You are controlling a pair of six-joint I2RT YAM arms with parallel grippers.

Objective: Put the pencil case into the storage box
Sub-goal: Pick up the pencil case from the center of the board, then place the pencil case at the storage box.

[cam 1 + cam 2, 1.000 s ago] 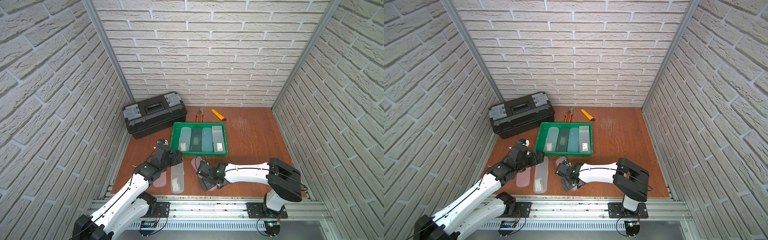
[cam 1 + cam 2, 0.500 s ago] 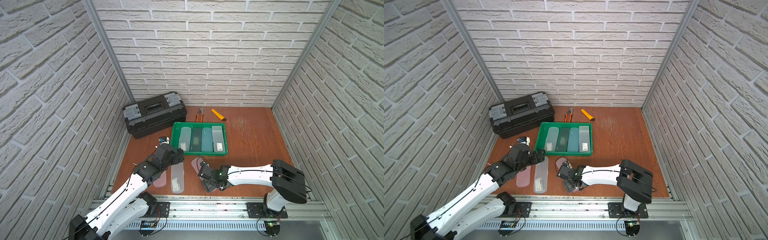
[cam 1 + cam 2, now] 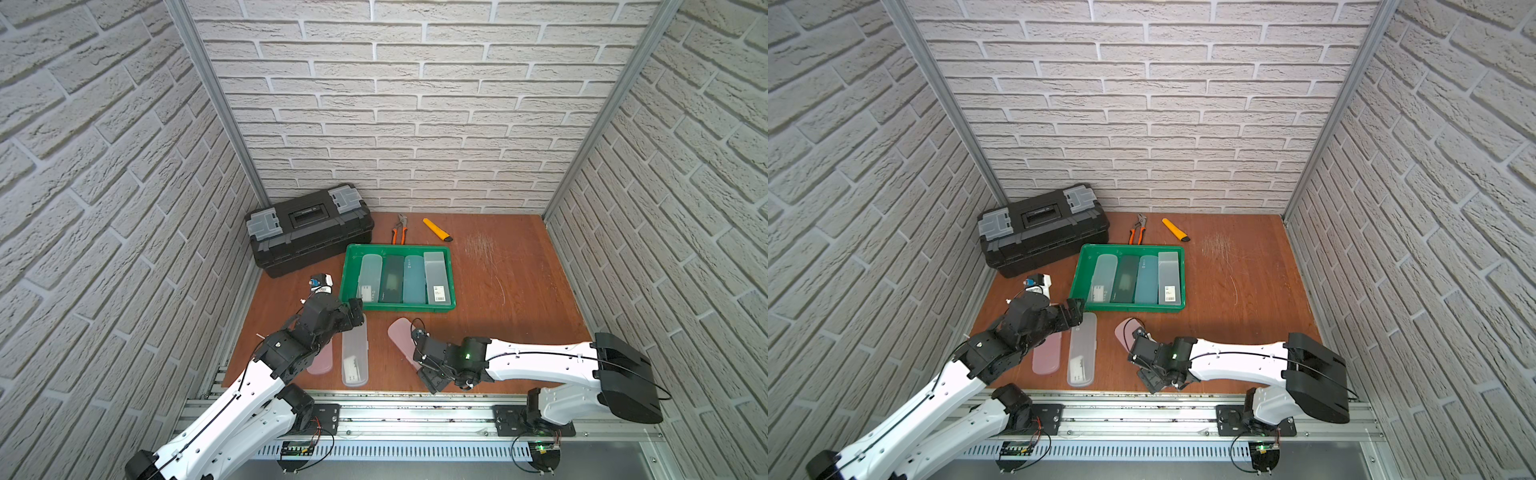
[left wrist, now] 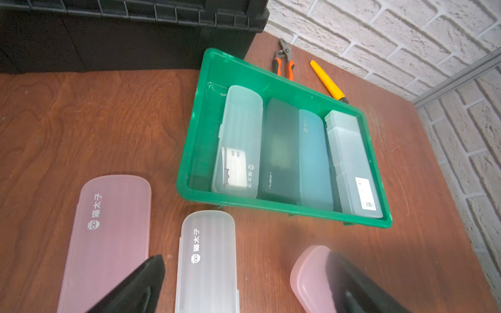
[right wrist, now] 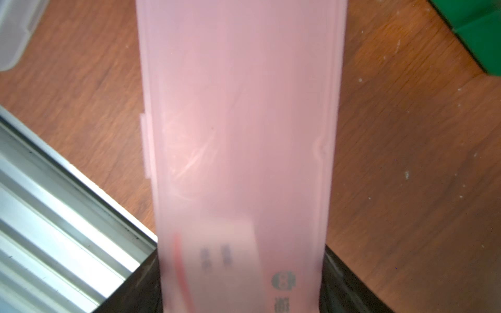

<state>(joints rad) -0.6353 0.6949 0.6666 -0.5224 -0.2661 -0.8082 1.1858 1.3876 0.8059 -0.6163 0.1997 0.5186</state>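
Observation:
My right gripper moves up and outward next, since the tray's blue case (image 3: pixel 413 279) lies outward of it, then straightens the slanted pink case and releases it on top.
The storage box (image 3: pixel 397 248) (image 3: pixel 1129 248) (image 4: pixel 284 210) is a green tray holding several pencil cases side by side. A pink pencil case (image 3: pixel 400 336) (image 3: pixel 1123 332) (image 5: pixel 238 122) hangs slanted in front of it, just lifted off the table, and my right gripper (image 3: pixel 422 359) (image 3: pixel 1142 359) (image 5: pixel 241 276) is shut on its near end. My left gripper (image 3: pixel 353 318) (image 3: pixel 1075 313) (image 4: pixel 244 265) hangs open over the far end of a clear pencil case (image 3: pixel 354 353) (image 4: pixel 207 260). It holds nothing. Another pink pencil case (image 3: pixel 322 361) (image 4: pixel 108 238) lies left of the clear one.
A black toolbox (image 3: pixel 309 228) stands at the back left, close to the tray. Orange-handled pliers (image 3: pixel 400 232) and a yellow cutter (image 3: pixel 437 230) lie behind the tray. An aluminium rail (image 3: pixel 395 409) runs along the table's front edge, just beside the right gripper.
The right jaws have closed on the slanted pink pencil case. My left gripper has risen a little and stayed open.

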